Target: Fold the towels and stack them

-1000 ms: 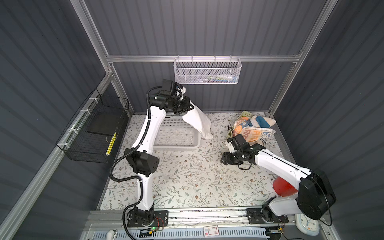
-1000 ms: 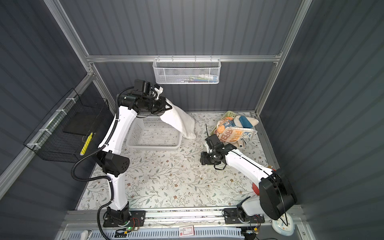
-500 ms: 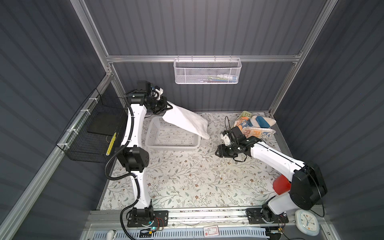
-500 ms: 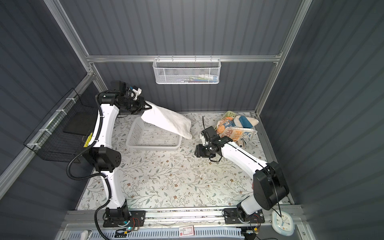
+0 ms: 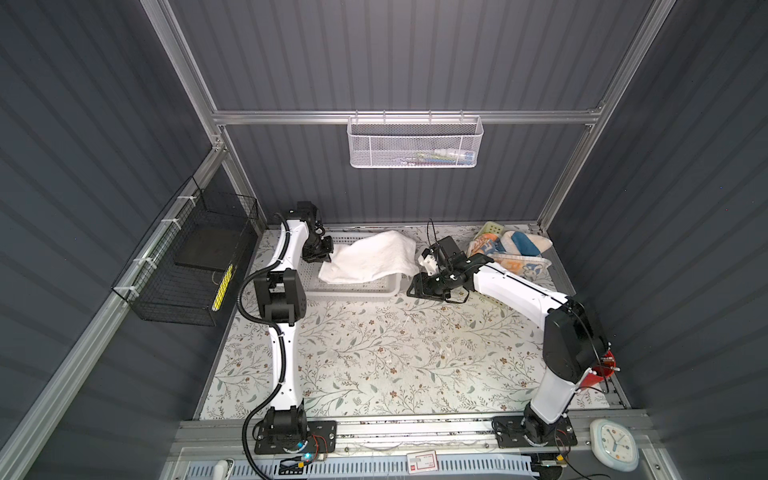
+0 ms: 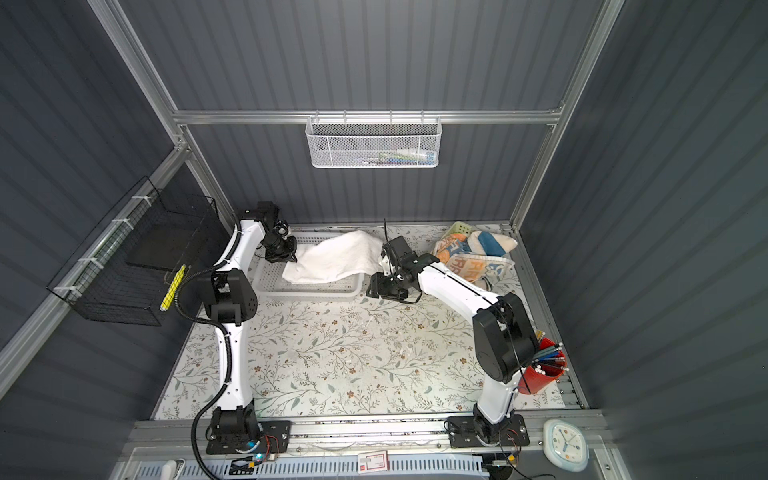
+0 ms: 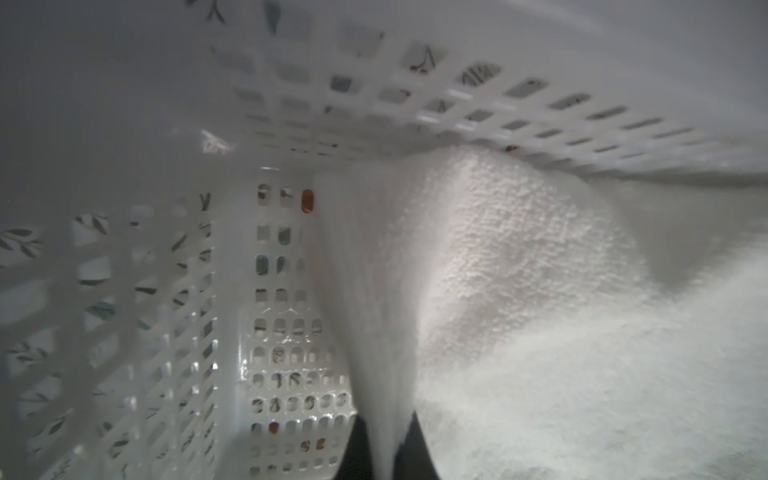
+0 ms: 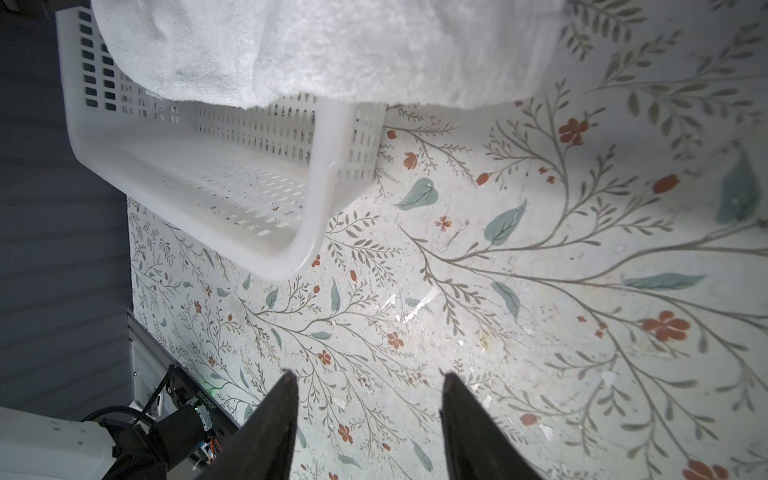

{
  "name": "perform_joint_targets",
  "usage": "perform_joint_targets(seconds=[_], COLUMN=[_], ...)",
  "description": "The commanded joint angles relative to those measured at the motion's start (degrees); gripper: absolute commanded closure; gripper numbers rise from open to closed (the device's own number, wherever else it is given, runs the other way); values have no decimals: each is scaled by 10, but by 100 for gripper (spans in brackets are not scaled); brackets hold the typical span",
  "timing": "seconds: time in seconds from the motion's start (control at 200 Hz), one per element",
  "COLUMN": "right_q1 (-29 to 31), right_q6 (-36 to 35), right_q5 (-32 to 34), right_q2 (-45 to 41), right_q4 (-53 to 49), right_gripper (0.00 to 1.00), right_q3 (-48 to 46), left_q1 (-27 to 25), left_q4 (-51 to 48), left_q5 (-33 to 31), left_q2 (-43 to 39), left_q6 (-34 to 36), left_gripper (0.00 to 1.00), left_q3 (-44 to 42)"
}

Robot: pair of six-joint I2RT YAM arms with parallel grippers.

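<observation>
The towel's other end hangs over the basket's rim. My left gripper should next move away from my right gripper toward the basket's bare end (image 5: 310,277) (image 7: 280,320) and release the towel's edge there.
A plain white towel (image 5: 370,257) (image 6: 332,257) lies draped across a white perforated basket (image 5: 353,291) (image 6: 307,289) at the back of the table. My left gripper (image 5: 328,259) (image 6: 293,259) is shut on the towel's left edge. In the left wrist view the cloth (image 7: 498,249) is pinched between the dark fingers of that gripper (image 7: 384,419) inside the basket (image 7: 124,332). My right gripper (image 5: 415,287) (image 6: 372,291) (image 8: 368,376) stands open and empty, low over the table, just right of the basket (image 8: 307,232). Several coloured towels (image 5: 511,249) (image 6: 473,253) are heaped at the back right.
A small green basket (image 5: 492,227) sits under the coloured heap. A black wire basket (image 5: 187,266) hangs on the left wall and a white mesh basket (image 5: 415,141) on the back wall. A red cup of pens (image 6: 544,370) stands by the right arm's base.
My left gripper came down from high up, laying the hanging white towel across the basket. My right gripper moved left and back toward the basket's right end, still open.
</observation>
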Motion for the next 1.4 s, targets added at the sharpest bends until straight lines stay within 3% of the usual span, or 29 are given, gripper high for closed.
perform_joint_targets(seconds=[0.0,0.57,0.81,0.871,0.901,0.981,1.071,1.221,1.396], right_q1=[5,6,3,-2,-5,-16,-34,-72,-108], right_q6=[8,5,-17,-26,-30,-46,-66,-90,-104], right_q5=[-18,-8,13,17,16,51,70,92,110], right_q2=[13,30,30,30,28,24,15,-1,-28], right_q4=[-9,-25,-53,-64,-71,-92,-116,-151,-164], right_gripper=[44,43,42,41,41,40,40,39,38], right_q3=[17,45,70,78,83,96,112,124,110], left_q1=[2,2,2,2,2,2,1,-5,-38], left_q4=[10,4,-9,-13,-16,-18,-3,47,93], left_q5=[-80,-135,-208,-228,-230,-222,-204,-138,-53], left_q2=[-13,-33,-61,-65,-68,-80,-106,-162,-169], left_q6=[29,43,33,26,23,19,11,-7,-24], left_gripper=[100,100,100,69,60,48,45,50,69], left_q3=[-13,-1,4,9,12,13,-5,-74,-126])
